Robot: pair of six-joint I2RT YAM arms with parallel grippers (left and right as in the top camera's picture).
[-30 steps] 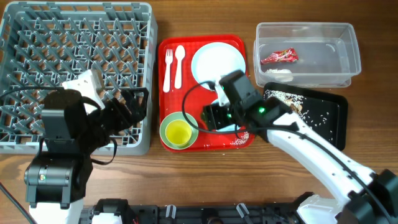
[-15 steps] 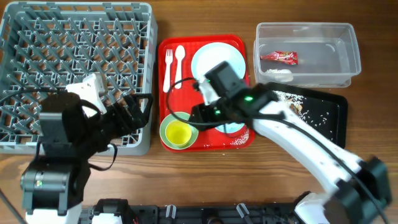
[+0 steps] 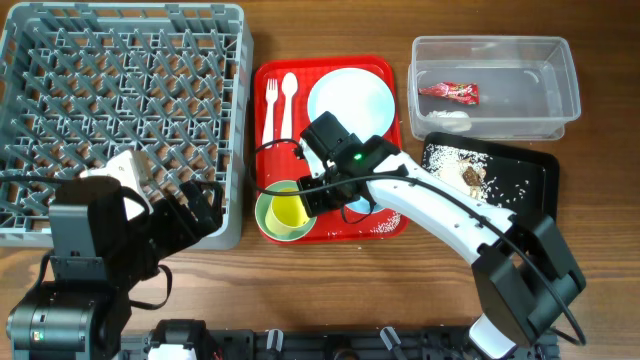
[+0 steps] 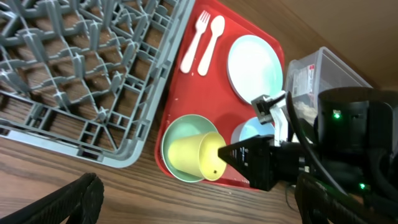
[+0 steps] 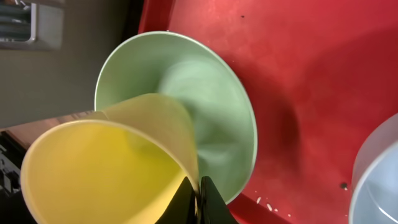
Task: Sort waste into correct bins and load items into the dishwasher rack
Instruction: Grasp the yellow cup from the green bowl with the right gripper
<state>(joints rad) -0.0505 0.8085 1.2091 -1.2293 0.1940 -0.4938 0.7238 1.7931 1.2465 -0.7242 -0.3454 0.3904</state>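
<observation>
The robot's right gripper holds the yellow cup's rim, so the left gripper will tilt level and move toward the cup's free base end [image 3: 277,212] [image 4: 176,154] to close.
The small yellow cup [image 3: 288,210] [image 4: 196,155] [image 5: 106,168] leans on its side in the light-green bowl [image 3: 268,226] [image 4: 177,132] [image 5: 211,106] at the near left of the red tray. My right gripper [image 3: 305,200] [image 4: 221,151] [image 5: 199,186] is shut on the cup's rim. A pale-blue bowl [image 4: 249,132] [image 5: 379,180] lies just right of it, mostly under the arm. The pale-blue plate [image 3: 350,100], white fork [image 3: 270,105] and spoon [image 3: 288,100] lie further back. My left gripper [image 3: 195,205] [image 4: 199,186] is open and empty by the grey dishwasher rack's [image 3: 120,80] near right corner.
The red tray [image 3: 385,222] sits between the rack and the bins. A clear tub [image 3: 560,100] at the back right holds the red wrapper [image 3: 448,92]. The black tray [image 3: 530,195] in front of it carries rice-like crumbs [image 3: 470,172]. A few crumbs remain on the red tray [image 5: 267,202].
My right gripper slid left from over the pale-blue bowl to the yellow cup and shut on its rim, tipping the cup. The left arm drew back toward the near table edge.
</observation>
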